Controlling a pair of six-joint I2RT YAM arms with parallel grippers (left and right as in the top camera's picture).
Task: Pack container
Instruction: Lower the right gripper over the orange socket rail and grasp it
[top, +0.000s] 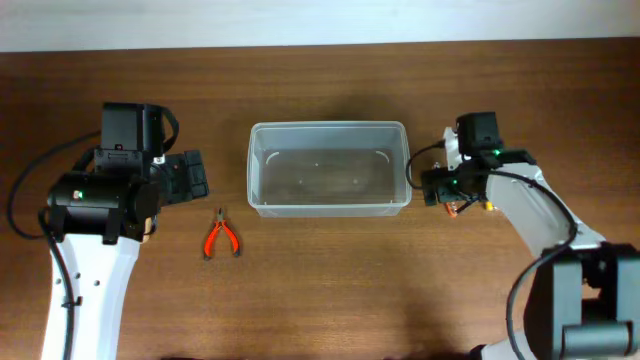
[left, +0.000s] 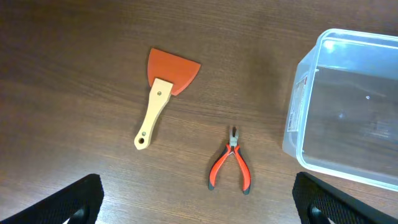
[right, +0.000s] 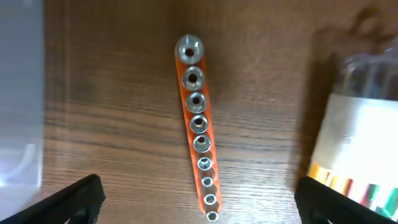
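Note:
My right gripper lowers onto the small-socket end of the orange bar (top: 451, 209) (right: 209, 198) next, since its open fingers already stand on either side of that narrow bar.
The container (top: 328, 208), a clear plastic tub, stands empty at the table's middle; its corner shows in the left wrist view (left: 298, 112) and its wall in the right wrist view (right: 18, 93). Red-handled pliers (top: 221, 237) lie left of it, also in the left wrist view (left: 231, 165). An orange scraper with a wooden handle (left: 165, 99) lies farther left. An orange rail of sockets (right: 199, 127) lies right of the tub. My left gripper (left: 199, 208) is open above the table near the pliers. My right gripper (right: 199, 208) is open over the socket rail's small end.
A white object with coloured marks (right: 360, 137) lies just right of the socket rail. In the overhead view the left arm (top: 185, 178) hides the scraper and the right arm (top: 445, 188) hides most of the rail.

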